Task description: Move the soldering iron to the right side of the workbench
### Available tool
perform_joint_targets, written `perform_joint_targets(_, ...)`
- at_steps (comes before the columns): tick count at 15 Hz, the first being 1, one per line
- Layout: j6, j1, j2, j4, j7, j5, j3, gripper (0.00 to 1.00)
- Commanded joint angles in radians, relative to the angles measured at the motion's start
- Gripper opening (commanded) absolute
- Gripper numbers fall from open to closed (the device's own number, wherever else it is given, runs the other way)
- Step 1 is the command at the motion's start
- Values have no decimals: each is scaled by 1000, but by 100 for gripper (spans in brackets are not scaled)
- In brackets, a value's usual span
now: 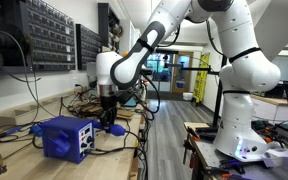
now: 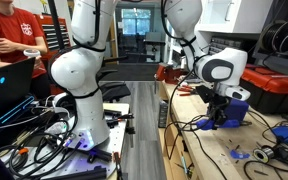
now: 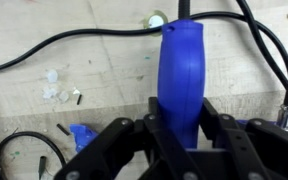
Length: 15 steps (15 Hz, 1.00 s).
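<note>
My gripper should lower the blue handle slightly next, onto the bare wood inside the cord's loop (image 1: 115,137) (image 3: 226,75), and let go of it, because the light-wood workbench is close below.
In the wrist view my gripper (image 3: 184,140) is shut on the blue handle of the soldering iron (image 3: 182,70), which points away from the camera over the light-wood workbench (image 3: 104,65); a dark cord leaves its far end. In both exterior views my gripper (image 1: 108,108) (image 2: 217,108) hangs just above the bench beside the boxy blue soldering station (image 1: 66,137) (image 2: 236,108). A bit of blue, which may be the iron, shows under the fingers (image 1: 114,128). The iron's tip is hidden.
Black cables (image 3: 44,45) loop across the bench. Small white bits (image 3: 54,88) and a blue scrap (image 3: 82,135) lie on the wood. A roll of tape (image 3: 156,19) sits at the far edge. A person in red (image 2: 9,40) is across the aisle.
</note>
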Motion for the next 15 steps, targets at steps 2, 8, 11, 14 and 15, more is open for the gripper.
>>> perform_joint_targets(2,-25,-21,50,55,-68,48,5,16)
perform_joint_targets(8,-37,-23,105,95,-91,71,3,66)
perform_joint_targets(11,-36,-8,92,90,-68,59,-6,78)
perform_joint_targets(14,-39,6,56,75,-56,41,-13,99)
perform_joint_targets(15,-40,7,43,71,-58,41,-11,99)
